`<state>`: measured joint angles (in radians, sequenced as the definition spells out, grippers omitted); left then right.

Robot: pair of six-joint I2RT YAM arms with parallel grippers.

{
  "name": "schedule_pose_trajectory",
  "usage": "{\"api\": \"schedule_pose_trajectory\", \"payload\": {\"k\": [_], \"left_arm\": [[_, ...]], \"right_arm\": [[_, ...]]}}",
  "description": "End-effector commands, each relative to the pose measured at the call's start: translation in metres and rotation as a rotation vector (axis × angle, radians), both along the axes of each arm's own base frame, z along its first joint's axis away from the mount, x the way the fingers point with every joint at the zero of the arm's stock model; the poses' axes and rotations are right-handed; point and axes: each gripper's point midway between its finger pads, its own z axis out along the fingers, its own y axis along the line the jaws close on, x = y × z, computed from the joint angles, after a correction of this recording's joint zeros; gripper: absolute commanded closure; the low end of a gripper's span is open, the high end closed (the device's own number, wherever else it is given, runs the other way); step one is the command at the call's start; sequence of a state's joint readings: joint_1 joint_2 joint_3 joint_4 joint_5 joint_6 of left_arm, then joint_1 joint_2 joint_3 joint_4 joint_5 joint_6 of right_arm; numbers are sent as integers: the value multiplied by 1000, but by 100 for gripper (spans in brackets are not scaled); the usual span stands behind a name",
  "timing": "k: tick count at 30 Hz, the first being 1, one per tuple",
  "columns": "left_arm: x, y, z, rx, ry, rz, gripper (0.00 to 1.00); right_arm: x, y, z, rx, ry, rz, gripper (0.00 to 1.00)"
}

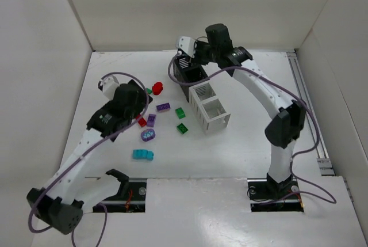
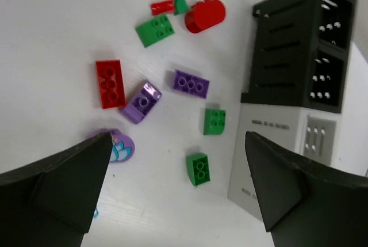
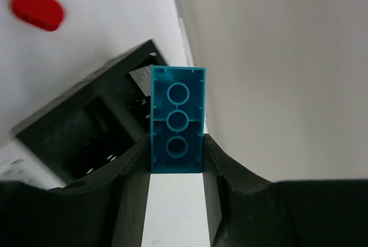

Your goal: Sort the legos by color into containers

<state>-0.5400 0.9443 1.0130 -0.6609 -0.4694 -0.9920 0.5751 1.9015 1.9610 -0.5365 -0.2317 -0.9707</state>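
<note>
My right gripper, still holding the cyan brick above the bin's rim, moves down toward the far black bin's opening (image 1: 183, 63) (image 3: 133, 93) below it next and releases the brick.
The containers are a joined row, two black slatted bins (image 1: 190, 75) at the far end and two white bins (image 1: 210, 109) nearer. My right gripper (image 3: 177, 155) is shut on a cyan brick (image 3: 177, 119) and holds it above the far black bin (image 3: 86, 126); the top view shows it (image 1: 188, 61) at that bin's far edge. My left gripper (image 2: 178, 189) is open and empty above the loose legos: a green brick (image 2: 199, 169), another green (image 2: 214, 121), purple bricks (image 2: 191, 83) (image 2: 141, 102) and a red brick (image 2: 109, 83).
A red rounded piece (image 1: 157, 88), a small green piece (image 1: 148, 91), a round purple plate (image 1: 148, 135) and a cyan brick (image 1: 142, 155) also lie left of the bins. White walls enclose the table; the far wall is close behind the black bins.
</note>
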Motion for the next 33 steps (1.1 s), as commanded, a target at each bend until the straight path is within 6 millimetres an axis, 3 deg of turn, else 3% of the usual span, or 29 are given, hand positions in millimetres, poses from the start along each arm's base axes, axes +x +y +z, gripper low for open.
{"api": "schedule_pose_trajectory", "payload": {"k": [1,2,3,7,11,15,17,21,24,26,30,31,32,33], "left_arm": [[38,-4,-13,-37,48,-192,2],[43,11,-17,-25,61,-169,2],[44,11,-19,-26,59,-168,2],[44,21,-25,25,66,-140,0],[30,27,-37,30,123,-108,0],[2,34,-70,18,270,-55,0],[-10,37,-82,4,319,-28,0],[-34,38,-100,-41,389,26,0],[-50,34,-108,-100,415,42,0],[-58,32,-111,-128,420,48,0],[-70,34,-118,-157,446,93,0],[-75,33,-121,-175,462,97,0],[-80,33,-127,-177,485,111,0],[-85,32,-129,-188,498,114,0]], "right_arm": [[38,-22,-20,-72,58,-136,83],[41,-18,-23,-72,70,-124,83],[55,-16,-20,-65,48,-129,83],[73,-6,-29,-60,25,-125,77],[87,-5,-55,-90,36,-122,76],[92,-3,-68,-111,50,-116,68],[94,-2,-80,-128,60,-110,59],[94,5,-82,-123,52,-101,39],[91,13,-74,-114,32,-79,28],[88,13,-57,-94,11,-71,19],[77,8,-34,-76,-22,-58,19],[73,8,-40,-76,-13,-50,19],[64,3,-15,-53,-50,-52,19],[59,1,-9,-43,-57,-42,19]]}}
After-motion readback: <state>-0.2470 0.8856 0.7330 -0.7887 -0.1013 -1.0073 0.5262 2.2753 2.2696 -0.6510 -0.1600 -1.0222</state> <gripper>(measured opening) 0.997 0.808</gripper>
